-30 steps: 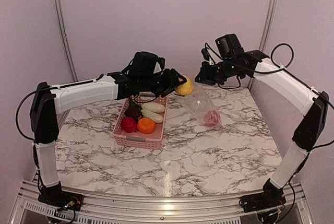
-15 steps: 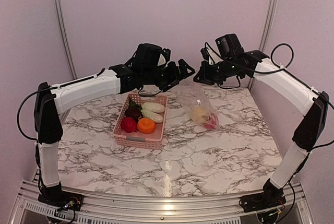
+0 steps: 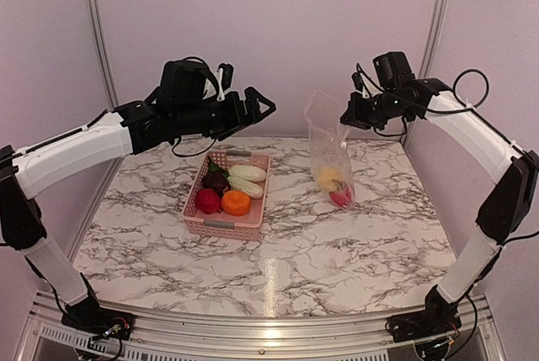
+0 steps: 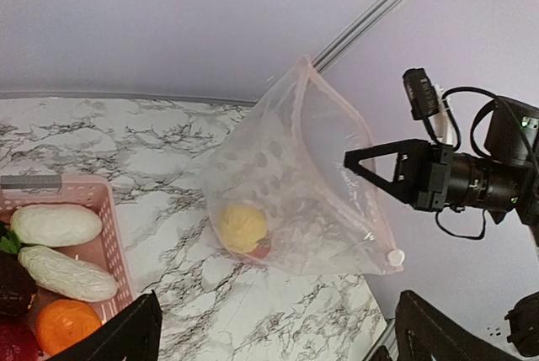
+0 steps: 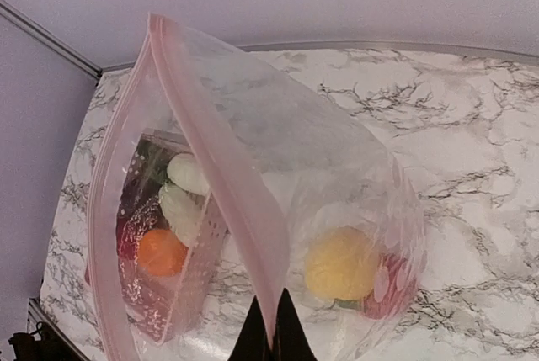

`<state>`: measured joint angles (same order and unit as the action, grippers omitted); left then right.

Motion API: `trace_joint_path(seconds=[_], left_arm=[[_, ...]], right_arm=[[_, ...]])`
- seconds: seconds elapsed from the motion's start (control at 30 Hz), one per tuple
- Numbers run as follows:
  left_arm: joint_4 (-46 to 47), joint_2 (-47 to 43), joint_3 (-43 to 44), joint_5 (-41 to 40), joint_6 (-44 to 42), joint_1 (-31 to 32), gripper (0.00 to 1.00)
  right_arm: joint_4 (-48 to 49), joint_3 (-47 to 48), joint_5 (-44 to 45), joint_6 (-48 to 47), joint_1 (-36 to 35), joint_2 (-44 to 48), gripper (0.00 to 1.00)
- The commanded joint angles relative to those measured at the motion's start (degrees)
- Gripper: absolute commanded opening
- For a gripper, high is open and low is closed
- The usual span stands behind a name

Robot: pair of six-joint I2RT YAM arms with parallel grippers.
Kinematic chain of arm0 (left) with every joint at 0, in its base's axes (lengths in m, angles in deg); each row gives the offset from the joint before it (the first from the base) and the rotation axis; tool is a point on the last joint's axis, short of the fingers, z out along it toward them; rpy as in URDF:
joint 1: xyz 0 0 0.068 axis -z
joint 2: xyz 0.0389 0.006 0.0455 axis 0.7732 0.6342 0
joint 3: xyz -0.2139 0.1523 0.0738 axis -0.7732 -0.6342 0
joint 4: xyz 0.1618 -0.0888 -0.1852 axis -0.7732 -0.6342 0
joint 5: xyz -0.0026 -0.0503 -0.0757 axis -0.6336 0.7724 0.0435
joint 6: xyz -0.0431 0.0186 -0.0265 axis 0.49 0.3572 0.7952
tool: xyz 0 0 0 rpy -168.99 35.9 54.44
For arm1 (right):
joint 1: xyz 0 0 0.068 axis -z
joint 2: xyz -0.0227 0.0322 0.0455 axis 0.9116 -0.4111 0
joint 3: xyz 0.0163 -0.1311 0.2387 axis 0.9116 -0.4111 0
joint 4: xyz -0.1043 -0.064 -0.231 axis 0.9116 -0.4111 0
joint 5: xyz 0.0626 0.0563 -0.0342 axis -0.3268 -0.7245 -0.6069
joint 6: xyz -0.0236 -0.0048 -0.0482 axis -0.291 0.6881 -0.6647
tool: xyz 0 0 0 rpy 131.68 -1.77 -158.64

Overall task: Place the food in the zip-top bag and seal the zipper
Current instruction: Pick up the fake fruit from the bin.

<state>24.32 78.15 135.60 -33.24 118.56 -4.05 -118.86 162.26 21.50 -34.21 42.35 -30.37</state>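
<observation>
The unbagged red piece point(image 3: 207, 201) point(image 4: 16, 344) is below my left gripper, to its left in the top view. Next, my left gripper tilts down, swings there and lowers over it.
My right gripper point(image 3: 347, 119) is shut on the mouth edge of the zip-top bag point(image 3: 328, 146) and holds it up over the table's back right. In the right wrist view the pink zipper point(image 5: 210, 151) runs up from my shut gripper point(image 5: 271, 331), and the bag's mouth gapes open. A yellow food point(image 3: 328, 178) and a red food point(image 3: 342, 197) lie at the bottom of the bag. My left gripper point(image 3: 257, 104) hangs open and empty above the far end of the basket, well left of the bag point(image 4: 295, 167).
The pink lattice basket point(image 3: 227, 225) stands left of centre. It holds a red piece point(image 3: 208, 201), an orange one point(image 3: 236, 202), a dark purple one point(image 3: 216, 182), two white oblong ones point(image 3: 247, 173) and some leafy green point(image 3: 215, 167). Walls close the back and sides.
My left gripper opened and let go of the yellow food, which now lies in the bag, then drew back left. The right gripper shifted right, and the bag hangs more upright.
</observation>
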Motion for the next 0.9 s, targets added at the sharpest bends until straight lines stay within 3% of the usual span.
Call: trace_joint_path(seconds=[0.0, 0.2, 0.33, 0.43, 0.53, 0.63, 0.77, 0.87], left_arm=[[-6.8, -3.6, -7.8, -5.4, -3.3, -1.4, 0.99], [-6.4, -8.6, -15.3, -8.9, -6.4, -1.8, 0.99], [-15.3, -7.6, -15.0, -18.8, -2.9, -2.4, 0.99], [-20.6, -3.7, -11.9, -17.3, -7.5, -2.9, 0.99], [-17.7, -3.5, -15.4, -17.0, -9.7, -2.9, 0.99], [-17.4, -3.1, -16.6, -17.2, -10.1, -2.9, 0.96], [-26.3, 1.5, -11.7, -20.0, -9.2, -2.9, 0.91], [-31.1, 5.0, -9.1, -20.0, -9.7, -3.0, 0.80]], right_arm=[[-4.3, 4.8, 6.3, -5.0, 1.9, 2.5, 0.00], [-5.5, 5.9, 9.8, -7.4, 1.9, 3.2, 0.00], [-1.7, -1.1, 6.9, -5.6, 0.9, 4.3, 0.00], [1.5, -6.5, 6.0, -4.5, -1.1, 4.8, 0.00], [3.8, -10.7, 5.1, -3.5, -3.1, 4.6, 0.00], [4.6, -12.4, 4.5, -3.2, -4.8, 3.8, 0.00], [5.1, -12.5, 3.7, -2.7, -6.3, 3.3, 0.00], [5.2, -12.5, 3.4, -2.6, -6.6, 3.3, 0.00]])
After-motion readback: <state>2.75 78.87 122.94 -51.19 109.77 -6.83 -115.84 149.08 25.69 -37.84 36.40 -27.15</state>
